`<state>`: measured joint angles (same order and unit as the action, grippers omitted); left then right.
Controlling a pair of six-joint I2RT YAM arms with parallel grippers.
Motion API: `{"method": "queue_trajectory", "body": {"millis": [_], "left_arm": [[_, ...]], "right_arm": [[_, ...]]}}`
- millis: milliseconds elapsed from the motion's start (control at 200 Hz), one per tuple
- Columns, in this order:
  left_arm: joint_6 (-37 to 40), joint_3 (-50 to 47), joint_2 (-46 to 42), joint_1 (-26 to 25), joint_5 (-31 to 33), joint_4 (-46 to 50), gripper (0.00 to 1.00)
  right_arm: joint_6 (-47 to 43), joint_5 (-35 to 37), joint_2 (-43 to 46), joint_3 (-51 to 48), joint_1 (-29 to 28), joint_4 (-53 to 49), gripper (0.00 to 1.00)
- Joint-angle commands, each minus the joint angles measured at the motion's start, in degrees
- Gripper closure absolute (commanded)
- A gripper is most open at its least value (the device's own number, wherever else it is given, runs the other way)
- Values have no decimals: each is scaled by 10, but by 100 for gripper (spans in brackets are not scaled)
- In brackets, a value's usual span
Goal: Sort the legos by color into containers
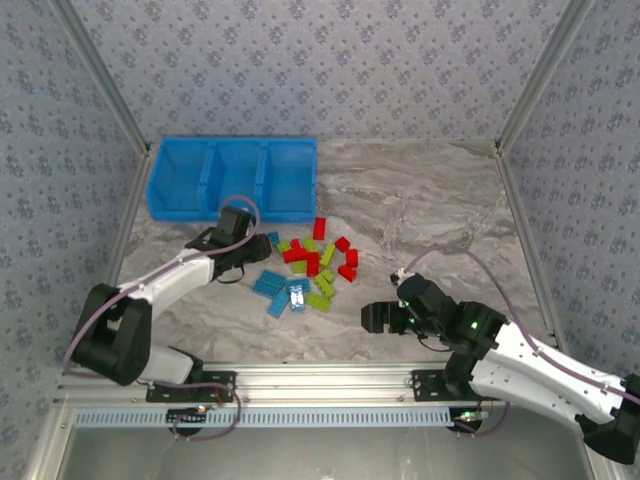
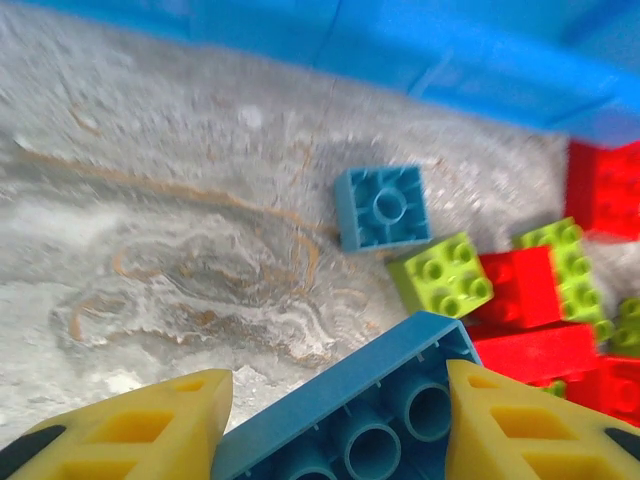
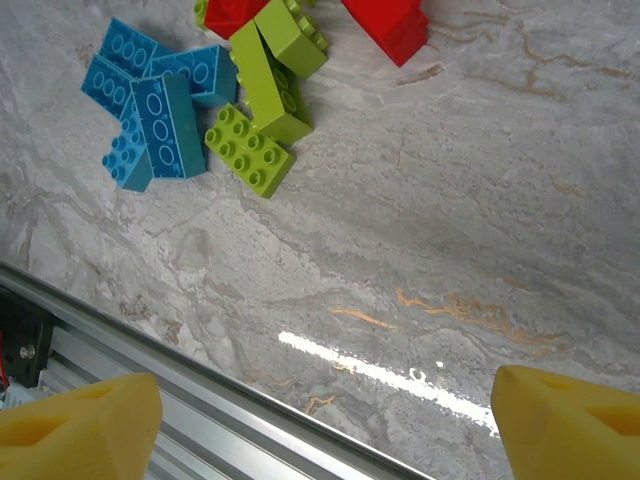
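My left gripper needs to lift outward over the empty section of the bin nearest the patterned side and let go of the brick, because that section is outward of my gripper.
The legos lie in a loose pile [image 1: 315,265] mid-table: red ones at the back, lime green in the middle, light blue [image 1: 282,290] at the front left. The blue three-compartment bin [image 1: 230,180] stands at the back left, and its wall [image 2: 450,60] runs along the top of the left wrist view. My left gripper [image 1: 248,258] sits at the pile's left edge, shut on a light blue brick [image 2: 350,400] held underside up. Beyond it are a small blue brick [image 2: 383,205], a green one [image 2: 442,272] and red ones [image 2: 530,320]. My right gripper [image 1: 372,318] is open over bare table; blue [image 3: 155,100] and green bricks [image 3: 265,85] lie ahead.
An aluminium rail [image 1: 320,380] runs along the table's front edge, close under the right gripper [image 3: 320,420]. Patterned walls with metal posts close in the table on three sides. Bare marbled tabletop [image 1: 430,200] stretches right of the bin.
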<state>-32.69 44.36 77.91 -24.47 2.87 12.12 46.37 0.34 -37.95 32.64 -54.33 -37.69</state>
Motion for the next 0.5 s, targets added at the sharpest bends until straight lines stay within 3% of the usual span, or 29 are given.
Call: {"method": "queue_trajectory", "body": {"millis": [0, 255, 495], "left_arm": [[-6, 11, -53, 21, 38, 21, 61], [5, 134, -70, 168, 96, 40, 62], [2, 328, 111, 269, 65, 62, 62]], "right_arm": [[12, 22, 9, 19, -3, 7, 12], [11, 35, 9, 32, -3, 24, 12], [11, 27, 11, 48, -3, 18, 12]]}}
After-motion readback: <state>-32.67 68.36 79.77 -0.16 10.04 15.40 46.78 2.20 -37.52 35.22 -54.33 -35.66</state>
